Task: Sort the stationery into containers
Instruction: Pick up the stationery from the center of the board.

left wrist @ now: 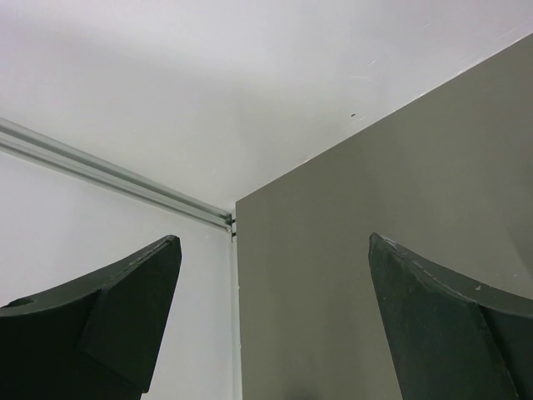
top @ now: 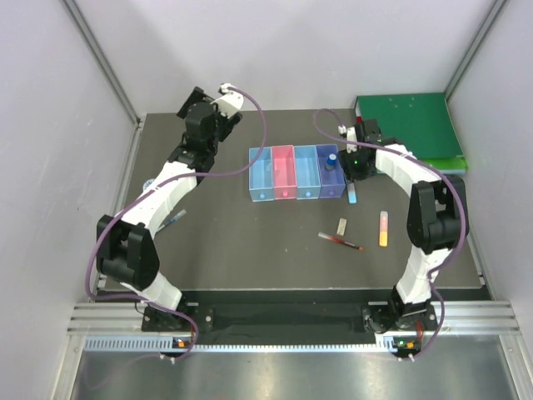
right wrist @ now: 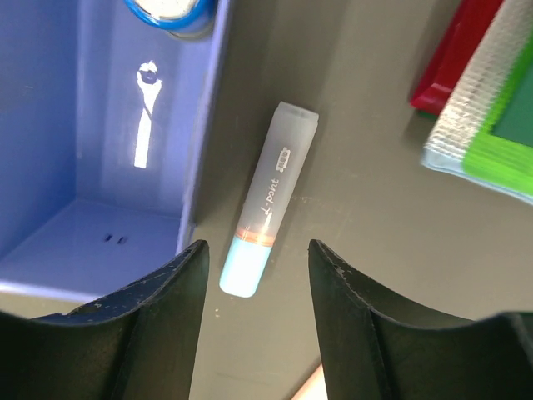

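The blue-white marker lies lengthwise between the open fingers, so my right gripper will move down over it and close across its body [right wrist: 260, 218] beside the orange band [top: 351, 189].
Four trays stand side by side: blue [top: 261, 175], pink [top: 284, 173], light blue [top: 306, 173] and purple [top: 331, 177]. A blue-capped bottle [top: 331, 157] stands in the purple tray [right wrist: 92, 167]; its cap [right wrist: 171, 10] shows in the right wrist view. My right gripper [top: 356, 169] [right wrist: 258, 246] is open and empty, just above the blue-white marker [top: 353, 194] [right wrist: 268, 196], which lies beside the purple tray. On the mat lie a white eraser [top: 341, 226], a red pen [top: 341, 242], a pink-yellow stick [top: 384, 227] and a blue pen [top: 174, 221]. My left gripper [top: 202, 137] [left wrist: 273, 242] is open and empty at the far left. No tape roll shows clearly.
A large green binder [top: 410, 125] [right wrist: 500, 117] lies at the far right corner, with a red edge [right wrist: 454, 58] under it. White walls enclose the dark mat [left wrist: 375, 192]; the left wrist view shows its far left corner.
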Controlling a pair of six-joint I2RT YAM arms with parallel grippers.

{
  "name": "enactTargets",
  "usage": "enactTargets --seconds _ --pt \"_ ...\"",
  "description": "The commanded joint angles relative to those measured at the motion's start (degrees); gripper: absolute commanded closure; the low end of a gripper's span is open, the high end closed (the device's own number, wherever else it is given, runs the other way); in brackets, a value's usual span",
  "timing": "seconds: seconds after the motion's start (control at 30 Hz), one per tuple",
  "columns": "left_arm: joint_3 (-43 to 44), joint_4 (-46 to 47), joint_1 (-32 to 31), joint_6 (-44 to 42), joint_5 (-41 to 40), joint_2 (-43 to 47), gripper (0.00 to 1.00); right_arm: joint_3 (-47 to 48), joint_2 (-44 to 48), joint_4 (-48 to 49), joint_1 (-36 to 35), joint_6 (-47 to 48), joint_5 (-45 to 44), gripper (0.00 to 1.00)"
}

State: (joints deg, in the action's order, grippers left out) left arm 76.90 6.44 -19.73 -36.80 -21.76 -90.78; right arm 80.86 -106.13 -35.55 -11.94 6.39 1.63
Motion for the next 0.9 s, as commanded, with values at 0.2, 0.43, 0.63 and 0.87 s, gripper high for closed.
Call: enactTargets --seconds 0.2,0.43,0.63,0.87 --pt "1.41 1.47 -0.75 -1.70 -1.09 2.10 0.01 2.46 -5.14 1.45 1.92 -3.05 1.89 0.51" --pt "2.55 1.56 -1.28 -3.02 -1.09 1.14 0.01 4.57 -8.57 1.36 2.80 -3.93 2.06 0.54" --pt "3.69 1.56 -1.37 -3.55 -1.27 -0.09 0.01 6.15 -11.03 1.01 2.98 -4.46 2.24 0.54" --pt "4.13 2.35 -1.28 -4.25 -1.18 -0.89 0.01 7.38 -12.70 0.48 2.98 -4.46 1.45 0.87"
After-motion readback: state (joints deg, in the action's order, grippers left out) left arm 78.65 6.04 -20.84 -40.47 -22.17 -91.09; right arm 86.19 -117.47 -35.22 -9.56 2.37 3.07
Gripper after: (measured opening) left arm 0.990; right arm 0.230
